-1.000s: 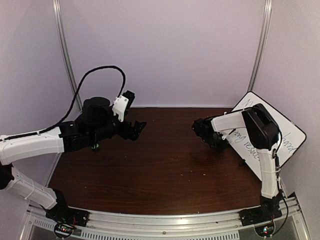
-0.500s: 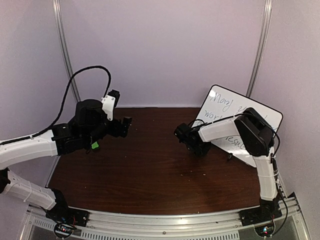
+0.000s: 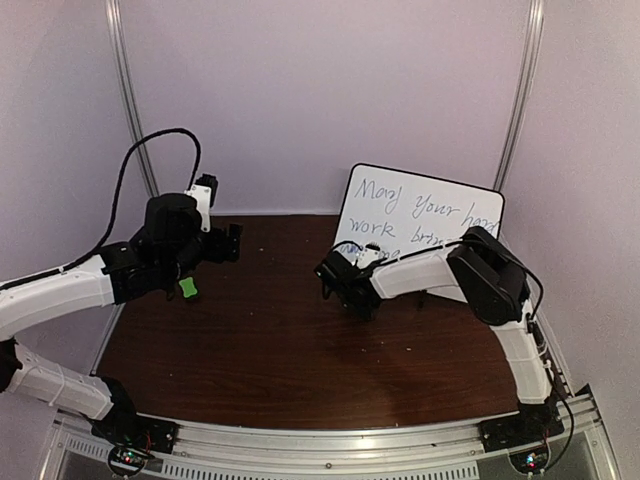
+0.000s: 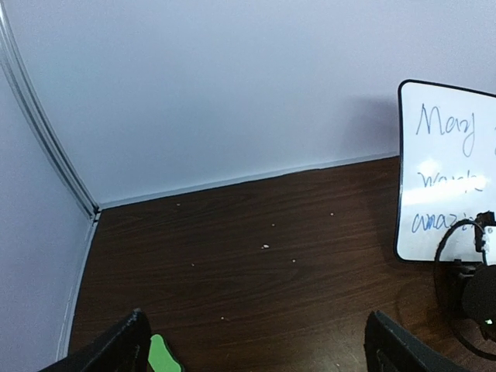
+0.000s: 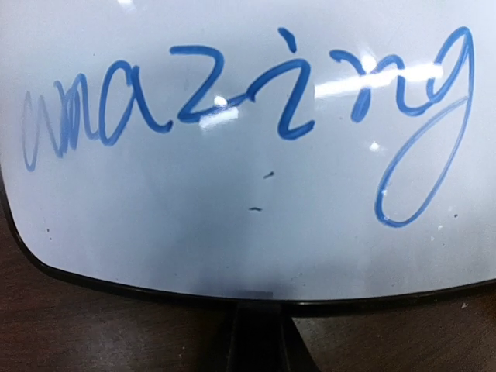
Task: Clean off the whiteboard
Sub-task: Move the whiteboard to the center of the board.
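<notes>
My right gripper drags the whiteboard left in the top view, nearer the eraser, and releases the whiteboard's black foot next, as bare wood lies there.
The whiteboard (image 3: 420, 212) stands nearly upright at the back right, its face with blue handwriting turned toward the arms. It also shows at the right edge of the left wrist view as the whiteboard (image 4: 446, 170). In the right wrist view the whiteboard (image 5: 232, 225) fills the frame with the word "amazing". My right gripper (image 3: 346, 281) is shut on the board's lower black edge, the right gripper (image 5: 254, 301) pinching the rim left of the middle. My left gripper (image 3: 228, 243) hangs open over the left of the table. Nothing lies between the spread jaws of the left gripper (image 4: 257, 319).
A small green eraser block (image 3: 187, 289) sits low under the left arm; the same eraser (image 4: 164, 355) shows by the left finger. The dark wooden table (image 3: 280, 340) is walled in white, with metal rails at the back corners. White crumbs (image 4: 266, 246) dot the wood.
The right gripper has swung the whiteboard from lying tilted at the far right to standing upright further left. The left arm has drawn back toward the left.
</notes>
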Controlling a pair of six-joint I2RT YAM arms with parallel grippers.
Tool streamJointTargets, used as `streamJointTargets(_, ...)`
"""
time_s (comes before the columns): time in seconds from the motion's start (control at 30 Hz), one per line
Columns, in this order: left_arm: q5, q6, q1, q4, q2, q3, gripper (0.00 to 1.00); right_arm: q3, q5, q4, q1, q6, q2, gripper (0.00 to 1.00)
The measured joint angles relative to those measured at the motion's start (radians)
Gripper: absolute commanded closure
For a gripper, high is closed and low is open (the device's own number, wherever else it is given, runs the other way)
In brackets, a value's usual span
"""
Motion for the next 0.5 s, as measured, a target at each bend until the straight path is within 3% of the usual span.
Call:
streamJointTargets(0.23, 0.005, -0.061, 0.095, -0.033, 0.036, -0.004, 0.02, 0.003, -0.040, 0.091, 0.032, -0.147, 0.010, 1.00)
streamJointTargets(0.5, 0.009, -0.119, 0.109, -0.078, 0.130, -0.004, 0.02, -0.018, -0.141, 0.217, 0.056, -0.340, 0.009, 1.00)
